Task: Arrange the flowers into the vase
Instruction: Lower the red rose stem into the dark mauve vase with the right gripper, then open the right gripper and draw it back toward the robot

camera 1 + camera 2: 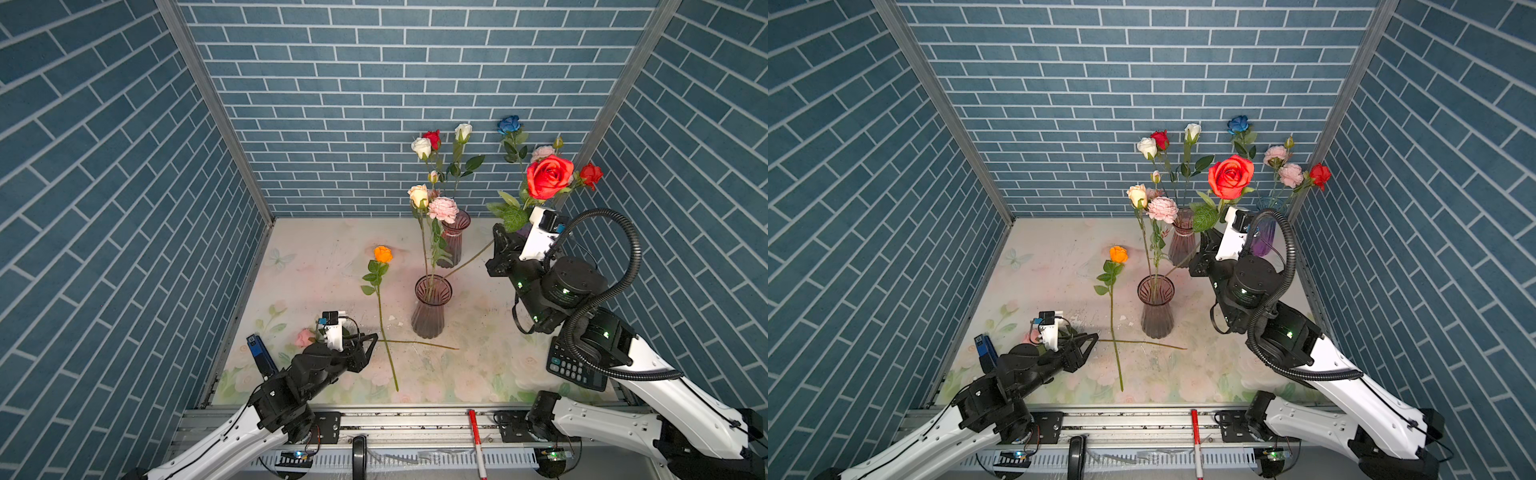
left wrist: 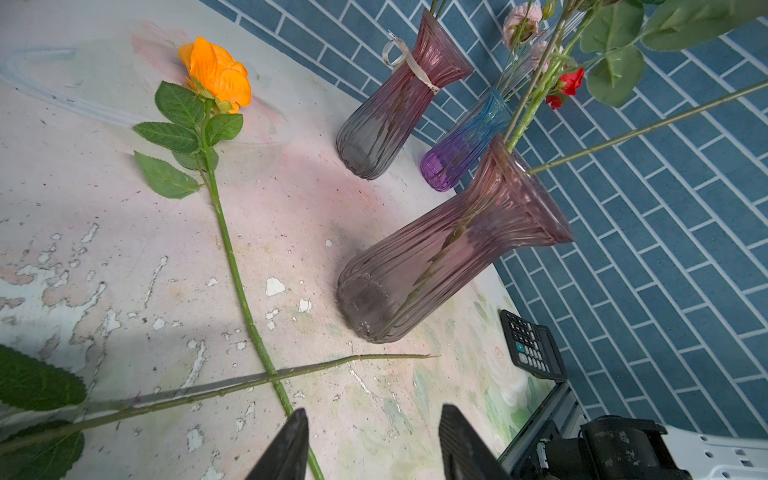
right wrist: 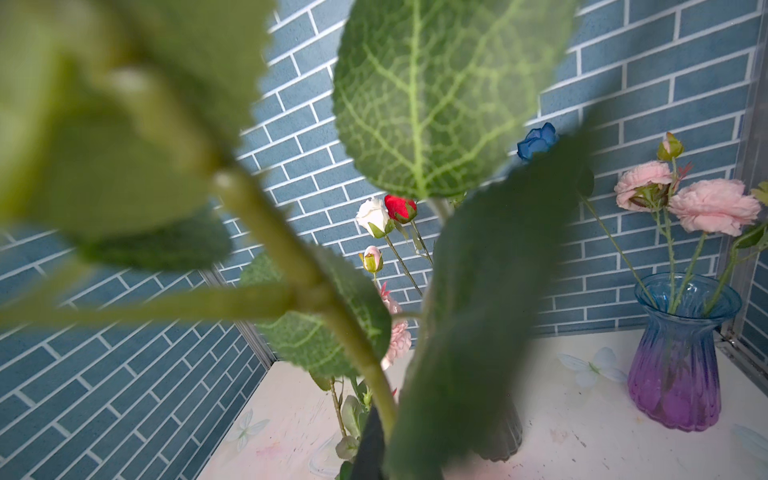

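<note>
Next, my right gripper lowers toward the front vase's opening (image 1: 433, 288) and releases. That opening lies below, toward the orange rose, with the red rose's stem end at it.
The front vase (image 1: 432, 309) (image 1: 1156, 309) (image 2: 449, 249), of ribbed pink-grey glass, holds a cream rose (image 1: 418, 195) and a pink peony (image 1: 443, 209). My right gripper (image 1: 498, 241) (image 1: 1205, 242) (image 3: 382, 449) is shut on the stem of a big red rose (image 1: 548, 176) (image 1: 1230, 177). That stem slants down with its end at the vase's mouth. An orange rose (image 1: 382, 254) (image 2: 216, 70) lies on the table, and a pink flower's stem (image 1: 415, 344) (image 2: 332, 365) crosses under it. My left gripper (image 1: 372, 340) (image 1: 1094, 338) (image 2: 374, 419) hovers open beside that crossing, holding nothing.
A second pink vase (image 1: 455, 239) with white and red roses stands behind. At the back right a blue-purple vase (image 1: 1264, 239) (image 3: 681, 361) holds more flowers. A calculator (image 1: 575, 368) (image 2: 532, 349) lies at the front right. A blue object (image 1: 262, 353) leans at the left edge.
</note>
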You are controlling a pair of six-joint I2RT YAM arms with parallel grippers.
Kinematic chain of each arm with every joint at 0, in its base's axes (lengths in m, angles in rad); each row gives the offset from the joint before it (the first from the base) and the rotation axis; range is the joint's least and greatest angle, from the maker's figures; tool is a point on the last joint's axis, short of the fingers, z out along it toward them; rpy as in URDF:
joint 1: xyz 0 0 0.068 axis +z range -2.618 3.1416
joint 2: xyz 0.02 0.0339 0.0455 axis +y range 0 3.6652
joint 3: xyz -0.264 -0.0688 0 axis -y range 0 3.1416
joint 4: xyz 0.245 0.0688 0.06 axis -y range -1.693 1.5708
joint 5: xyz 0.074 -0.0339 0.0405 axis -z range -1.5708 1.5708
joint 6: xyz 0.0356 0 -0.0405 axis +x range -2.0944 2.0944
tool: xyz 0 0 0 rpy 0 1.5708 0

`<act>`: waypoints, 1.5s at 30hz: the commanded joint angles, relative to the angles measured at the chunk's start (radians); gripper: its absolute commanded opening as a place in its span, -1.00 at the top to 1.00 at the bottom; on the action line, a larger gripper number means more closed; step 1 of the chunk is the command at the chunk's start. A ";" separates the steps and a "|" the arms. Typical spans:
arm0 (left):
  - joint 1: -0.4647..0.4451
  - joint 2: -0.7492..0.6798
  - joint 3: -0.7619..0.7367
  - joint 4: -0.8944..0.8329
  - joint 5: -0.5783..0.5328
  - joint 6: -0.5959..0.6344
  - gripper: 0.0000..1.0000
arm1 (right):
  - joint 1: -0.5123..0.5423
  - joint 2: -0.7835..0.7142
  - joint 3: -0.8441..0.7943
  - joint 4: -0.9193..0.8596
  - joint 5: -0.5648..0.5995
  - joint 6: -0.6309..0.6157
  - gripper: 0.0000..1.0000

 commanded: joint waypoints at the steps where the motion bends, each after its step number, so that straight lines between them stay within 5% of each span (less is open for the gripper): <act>1: -0.002 -0.010 -0.012 0.006 -0.011 0.001 -0.05 | -0.002 -0.002 0.019 -0.039 0.003 -0.051 1.00; 30: 0.002 -0.005 -0.014 0.010 -0.006 -0.002 -0.01 | -0.011 0.057 -0.304 0.301 -0.023 0.191 1.00; 32: 0.002 -0.005 -0.012 0.008 -0.007 -0.004 -0.02 | -0.023 0.093 -0.283 0.269 -0.061 0.197 0.08; 34: 0.002 -0.007 -0.012 0.004 -0.007 -0.001 -0.02 | -0.027 0.107 -0.256 0.198 -0.083 0.207 -0.23; 45: 0.005 -0.019 -0.017 -0.001 -0.008 -0.006 -0.02 | -0.026 -0.168 -0.369 -0.037 -0.096 0.334 -0.26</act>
